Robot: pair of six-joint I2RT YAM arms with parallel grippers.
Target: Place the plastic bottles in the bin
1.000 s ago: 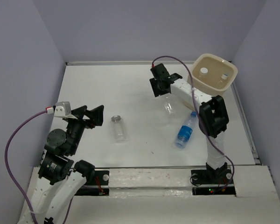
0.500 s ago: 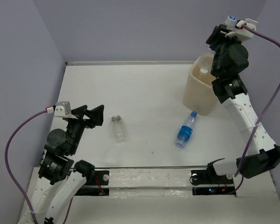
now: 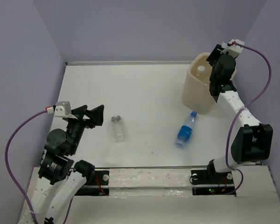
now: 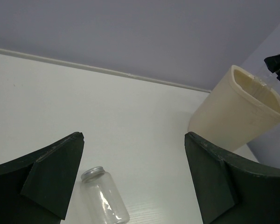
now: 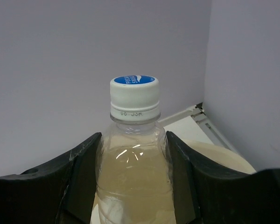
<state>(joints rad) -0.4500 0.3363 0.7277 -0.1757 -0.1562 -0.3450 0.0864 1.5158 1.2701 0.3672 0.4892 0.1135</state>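
Observation:
My right gripper should next lower the clear bottle toward the left in the top view, into the bin's opening point(image 3: 205, 75) below, and release it.
My right gripper point(image 5: 133, 140) is shut on a clear plastic bottle point(image 5: 133, 172) with a white and blue cap, gripped below the neck. It hangs at the upper rim of the cream bin point(image 3: 198, 91), where the right gripper point(image 3: 212, 65) shows in the top view. The bin's rim point(image 5: 219, 156) lies just under the bottle. A blue-labelled bottle point(image 3: 185, 130) lies on the table in front of the bin. A clear unlabelled bottle with a silver lid point(image 3: 118, 128) lies left of centre, just ahead of my open left gripper point(image 3: 91, 114). That bottle point(image 4: 102, 196) shows low between the left gripper's point(image 4: 134, 140) fingers.
Grey walls close the white table at the back and both sides. The bin point(image 4: 233, 116) stands in the back right corner, close to the right wall. A raised strip runs along the table's near edge point(image 3: 149, 177) by the arm bases.
The right arm lifted the clear bottle from mid-table, swung high over the bin, then came down to its rim. The bin's pose shifted between the earliest frame and now. The left arm stayed still.

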